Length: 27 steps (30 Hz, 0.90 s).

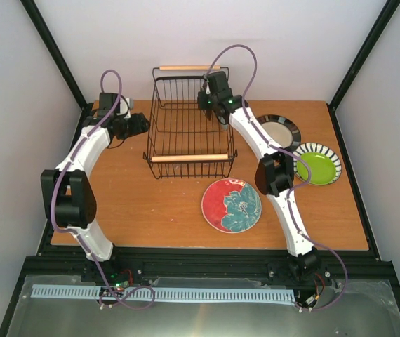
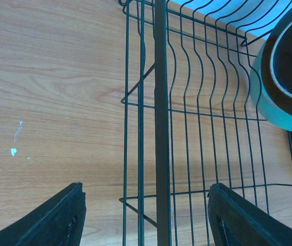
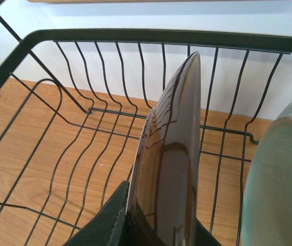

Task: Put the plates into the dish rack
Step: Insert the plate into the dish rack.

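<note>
The dark glossy plate is already hanging upright, so my right gripper will move down next toward the rack's wire bottom (image 3: 205, 171) beside the mint green plate.
The dish rack (image 1: 184, 123), black wire with wooden rod handles, stands at the back middle of the table. Inside its right part, my right gripper (image 1: 220, 112) is shut on a dark glossy plate (image 3: 169, 169), held upright on edge. A mint green plate (image 3: 279, 179) stands in the rack just right of it. My left gripper (image 1: 137, 125) hovers open at the rack's left wall, and the rim bar (image 2: 161, 128) runs between its fingers (image 2: 59, 218). On the table lie the red plate with teal flower (image 1: 231, 205), the lime green plate (image 1: 317, 163) and the black-rimmed plate (image 1: 282, 130).
The rack's wire floor and walls (image 3: 84, 133) surround the held plate closely. White walls and black frame posts close in the table's back and sides. Bare wood (image 2: 48, 92) lies left of the rack.
</note>
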Tool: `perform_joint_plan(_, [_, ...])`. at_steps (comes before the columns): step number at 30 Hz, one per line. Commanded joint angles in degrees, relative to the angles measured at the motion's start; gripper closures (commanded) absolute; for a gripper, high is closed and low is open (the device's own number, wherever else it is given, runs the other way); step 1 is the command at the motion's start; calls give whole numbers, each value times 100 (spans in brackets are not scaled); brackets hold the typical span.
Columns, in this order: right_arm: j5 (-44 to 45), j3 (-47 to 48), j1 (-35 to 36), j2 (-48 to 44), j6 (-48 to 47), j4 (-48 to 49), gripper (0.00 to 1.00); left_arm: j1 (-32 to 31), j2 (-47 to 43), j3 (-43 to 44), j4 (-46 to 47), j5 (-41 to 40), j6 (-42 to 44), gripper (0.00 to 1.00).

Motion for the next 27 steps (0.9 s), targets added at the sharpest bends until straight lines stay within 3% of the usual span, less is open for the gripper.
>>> perform_joint_plan(1, [200,265,14,141,-103,467,97,2,-246,17,160,-41,167,33])
perform_joint_plan(27, [287,263,-138,577,201,966,97,16,-413,-2,-21,-286,186,33])
